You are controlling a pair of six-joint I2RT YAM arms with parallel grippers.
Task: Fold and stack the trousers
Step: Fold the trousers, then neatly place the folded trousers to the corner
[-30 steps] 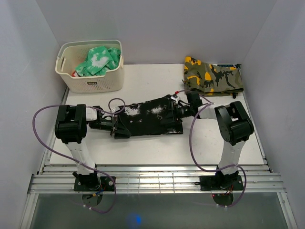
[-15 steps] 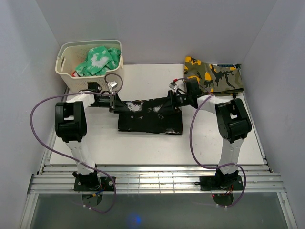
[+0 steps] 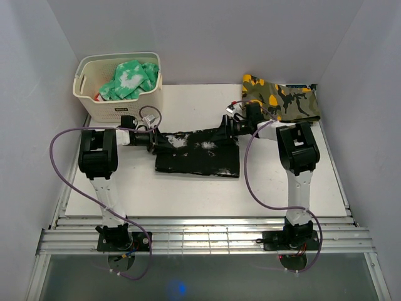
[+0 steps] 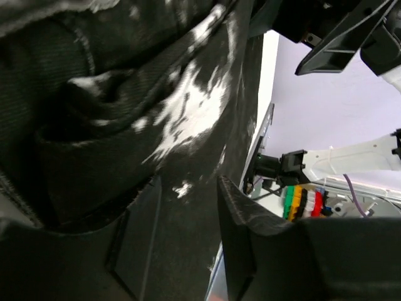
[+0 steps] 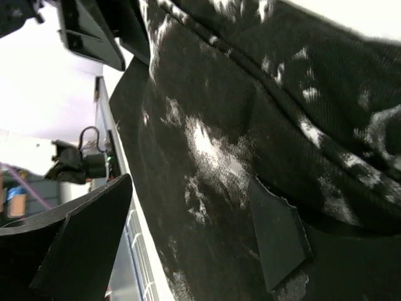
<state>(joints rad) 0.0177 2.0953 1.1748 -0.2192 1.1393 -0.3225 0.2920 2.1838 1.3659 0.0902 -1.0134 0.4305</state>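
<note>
The trousers lie folded into a rectangle, so my right gripper should go back and to the right in the top view and close on their nearest short edge.
The trousers lie folded into a black, white-speckled rectangle in the middle of the table. My left gripper sits low at their far left corner. In the left wrist view its fingers stand apart, open, with trousers cloth in the gap and bunched over the left finger. My right gripper is at the far right corner. In the right wrist view it is wide open: one pad rests on the speckled cloth, the other finger hangs off its edge.
A cream basket holding a green-and-white garment stands at the back left. A folded camouflage garment lies at the back right, just behind the right arm. Metal rails run along the table's near edge.
Both grippers moved from over the trousers to their far edge, the left from the near left end. The right jaws narrowed slightly. The trousers' outline became squarer.
</note>
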